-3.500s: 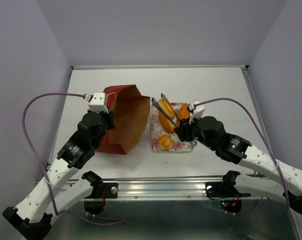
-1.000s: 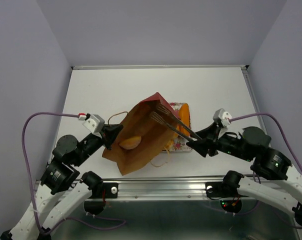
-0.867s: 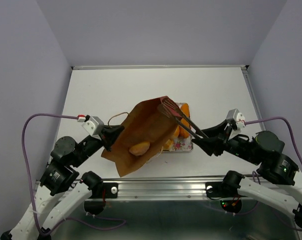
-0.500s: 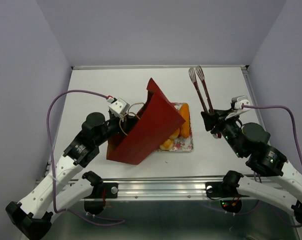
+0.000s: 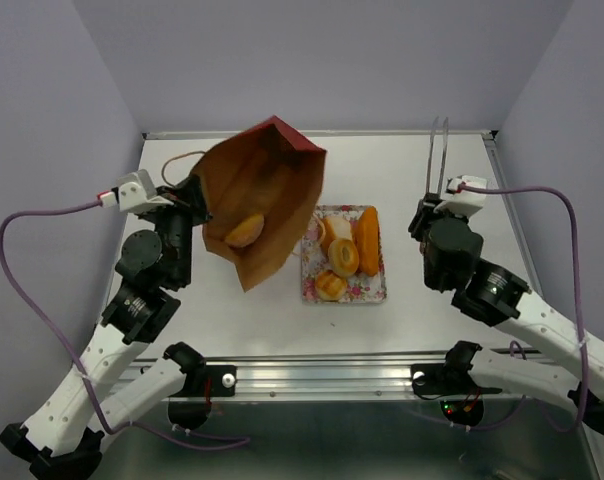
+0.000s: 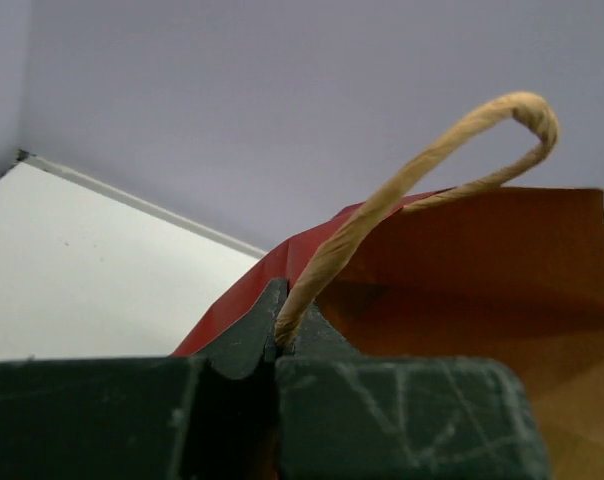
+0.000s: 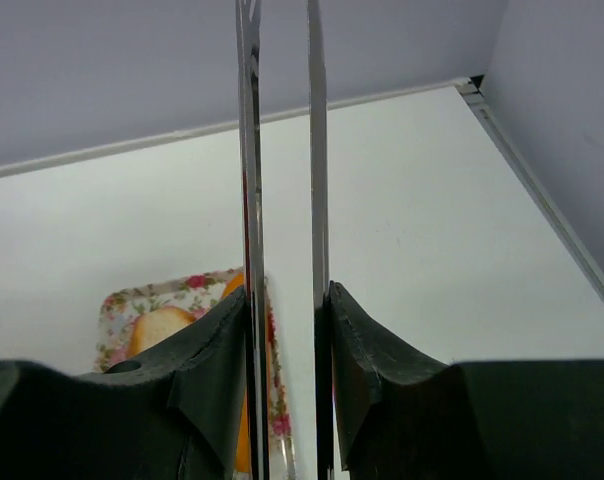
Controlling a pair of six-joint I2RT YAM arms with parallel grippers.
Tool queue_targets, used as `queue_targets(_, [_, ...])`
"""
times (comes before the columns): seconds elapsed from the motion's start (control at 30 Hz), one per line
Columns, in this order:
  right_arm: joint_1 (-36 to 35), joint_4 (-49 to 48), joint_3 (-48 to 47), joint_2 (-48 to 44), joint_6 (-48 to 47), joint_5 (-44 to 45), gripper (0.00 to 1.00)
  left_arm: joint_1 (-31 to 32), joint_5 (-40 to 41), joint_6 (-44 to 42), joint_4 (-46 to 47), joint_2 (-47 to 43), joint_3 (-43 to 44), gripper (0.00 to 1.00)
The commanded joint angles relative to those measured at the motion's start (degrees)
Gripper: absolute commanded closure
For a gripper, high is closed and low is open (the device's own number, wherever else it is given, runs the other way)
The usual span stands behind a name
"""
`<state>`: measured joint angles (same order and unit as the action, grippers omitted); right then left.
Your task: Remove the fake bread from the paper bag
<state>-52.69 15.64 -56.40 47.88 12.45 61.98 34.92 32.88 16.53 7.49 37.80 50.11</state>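
Observation:
The tabletop beside the tray is bare below the left gripper, so the left gripper needs to move down next, tilt the bag (image 5: 282, 160) upright to stand there, and let go of the cord handle.
My left gripper (image 5: 189, 196) is shut on the cord handle (image 6: 402, 180) of the paper bag (image 5: 282, 160), which is red outside and brown inside. It holds the bag in the air, tilted, with the open mouth toward the top camera. One golden bun (image 5: 244, 230) lies inside the bag. Several fake breads lie on the floral tray (image 5: 377, 292): a long loaf (image 5: 368, 240), a ring-shaped one (image 5: 342, 257) and a round bun (image 5: 329, 285). My right gripper (image 5: 434, 205) is shut on metal tongs (image 5: 437, 160), right of the tray, and the tongs are empty.
The tray and a piece of bread (image 7: 157, 325) show low at the left of the right wrist view, behind the tongs' arms (image 7: 250, 150). Grey walls close the white table (image 5: 402, 170) at the back and on both sides.
My left arm has swung the bag up, turning its mouth toward the camera. The right gripper and its tongs have moved up and to the right.

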Motion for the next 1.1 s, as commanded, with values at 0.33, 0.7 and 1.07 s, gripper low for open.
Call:
queue_targets(0.33, [27.88, -1.93, 0.51, 19.77, 15.85, -28.65, 0.60, -0.29, 26.17, 35.80, -10.08, 9.82, 6.22, 1.00])
queue_targets(0.7, [36.07, 2.99, 0.24, 30.78, 19.81, -41.94, 0.54, -6.17, 25.05, 59.92, -49.49, 30.03, 24.51, 1.00])
queue_targets(1.07, [40.12, 2.82, 6.04, 37.55, 17.35, -47.38, 0.49, -13.12, 17.74, 54.57, -45.45, 28.21, 18.62, 0.58])
